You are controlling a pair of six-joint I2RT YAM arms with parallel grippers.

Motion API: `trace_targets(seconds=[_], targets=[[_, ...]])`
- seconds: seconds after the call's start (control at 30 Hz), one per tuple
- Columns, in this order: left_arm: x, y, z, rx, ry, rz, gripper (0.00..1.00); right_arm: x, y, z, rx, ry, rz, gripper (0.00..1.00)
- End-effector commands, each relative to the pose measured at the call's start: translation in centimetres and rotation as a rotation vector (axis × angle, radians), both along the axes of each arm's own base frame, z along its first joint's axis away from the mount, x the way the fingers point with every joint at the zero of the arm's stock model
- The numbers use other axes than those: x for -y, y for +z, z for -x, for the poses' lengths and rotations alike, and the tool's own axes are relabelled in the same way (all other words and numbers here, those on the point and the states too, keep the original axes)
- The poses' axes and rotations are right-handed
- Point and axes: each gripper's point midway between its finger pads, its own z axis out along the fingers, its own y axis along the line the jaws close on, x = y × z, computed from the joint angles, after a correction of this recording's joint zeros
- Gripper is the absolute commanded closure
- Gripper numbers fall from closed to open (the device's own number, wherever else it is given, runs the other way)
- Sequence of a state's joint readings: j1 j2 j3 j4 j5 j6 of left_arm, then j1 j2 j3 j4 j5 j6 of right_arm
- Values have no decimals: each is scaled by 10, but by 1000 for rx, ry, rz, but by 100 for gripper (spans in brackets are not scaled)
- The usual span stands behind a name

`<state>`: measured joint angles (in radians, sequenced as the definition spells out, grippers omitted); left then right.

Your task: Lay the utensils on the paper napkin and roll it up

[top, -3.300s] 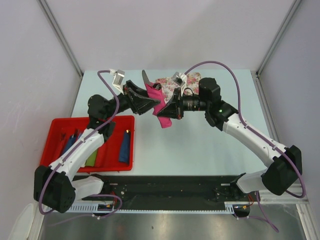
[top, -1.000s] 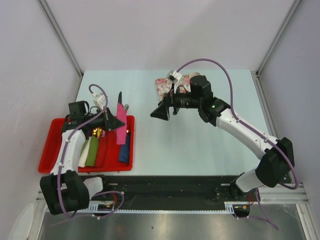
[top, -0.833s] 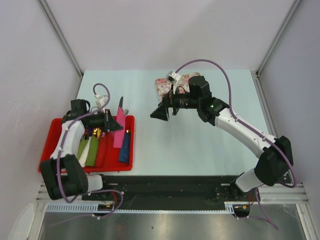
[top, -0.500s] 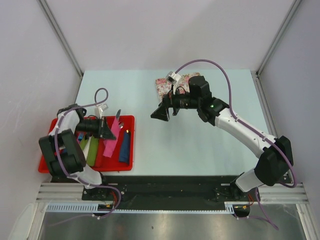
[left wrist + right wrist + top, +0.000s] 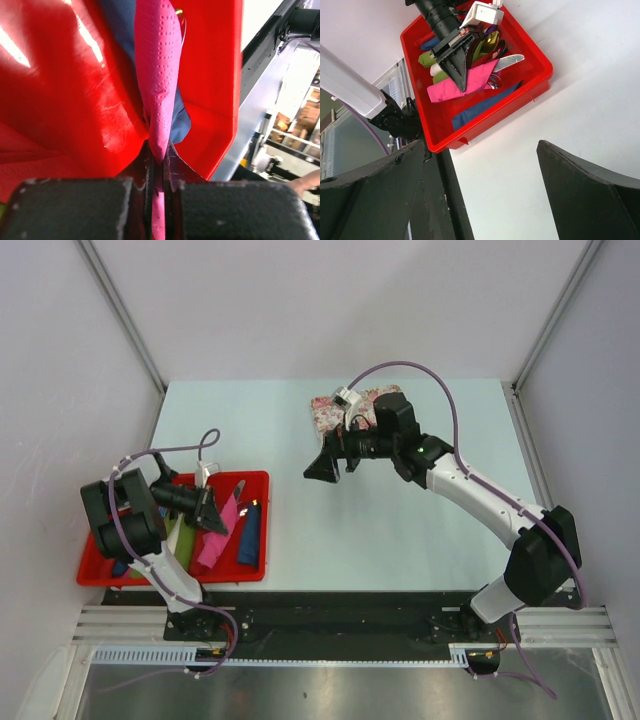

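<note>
The still tilted pink roll comes down in my left gripper onto the bottom of the tray next, toward the blue roll, and then my left gripper releases it.
The paper napkin (image 5: 217, 538) is a slim pink roll, tilted inside the red tray (image 5: 266, 540). My left gripper (image 5: 208, 515) is shut on its upper part. In the left wrist view the pink roll (image 5: 159, 75) runs out from between the closed jaws of that gripper (image 5: 159, 160), over the tray floor (image 5: 65, 100). The utensils are wrapped in the roll, and a silvery knife blade (image 5: 509, 61) sticks out of its far end (image 5: 238, 487). My right gripper (image 5: 320, 468) hangs open and empty above the middle of the table, its fingers (image 5: 590, 185) wide apart.
A blue roll (image 5: 248, 535) and a green roll (image 5: 185, 545) lie in the tray beside the pink one. A floral mat (image 5: 335, 410) lies at the back of the table behind the right arm. The table's black front rail (image 5: 330, 605) runs just below the tray.
My left arm has swung back and down to the near left, carrying the pink roll from above the middle of the table into the tray. The right arm has hardly moved.
</note>
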<state>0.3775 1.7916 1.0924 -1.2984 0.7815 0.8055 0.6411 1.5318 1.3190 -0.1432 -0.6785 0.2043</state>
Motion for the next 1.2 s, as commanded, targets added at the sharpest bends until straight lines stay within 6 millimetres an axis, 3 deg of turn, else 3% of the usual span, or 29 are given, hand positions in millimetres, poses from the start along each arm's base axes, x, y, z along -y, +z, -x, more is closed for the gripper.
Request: trace_targets(seconds=[0.0,0.13,0.4,0.53,0.6,0.7,0.83,1.07,1.17], targets=[[-9,-7,-8,-29,61,-59,100,0,20,-7,51,2,-26,0],[-12,-15,-24,6,150,-110,100,-1,17,-9,43,9,-20,0],[0,-47,-22,-77,163,-161,100,4,14,-16,17,8,7,0],[0,-56,-20,-118,172,-190,95,5,13,-17,11,9,14,0],[-2,-57,-20,-127,180,-199,94,6,13,-18,11,8,14,0],[-3,-58,-20,-127,182,-211,82,8,12,-19,4,6,16,0],[-5,-57,-22,-118,195,-232,74,9,11,-20,-1,-1,18,0],[-4,-57,-23,-127,206,-221,79,10,12,-21,2,-1,14,0],[-3,-53,-24,-110,201,-212,67,10,13,-20,0,0,13,0]])
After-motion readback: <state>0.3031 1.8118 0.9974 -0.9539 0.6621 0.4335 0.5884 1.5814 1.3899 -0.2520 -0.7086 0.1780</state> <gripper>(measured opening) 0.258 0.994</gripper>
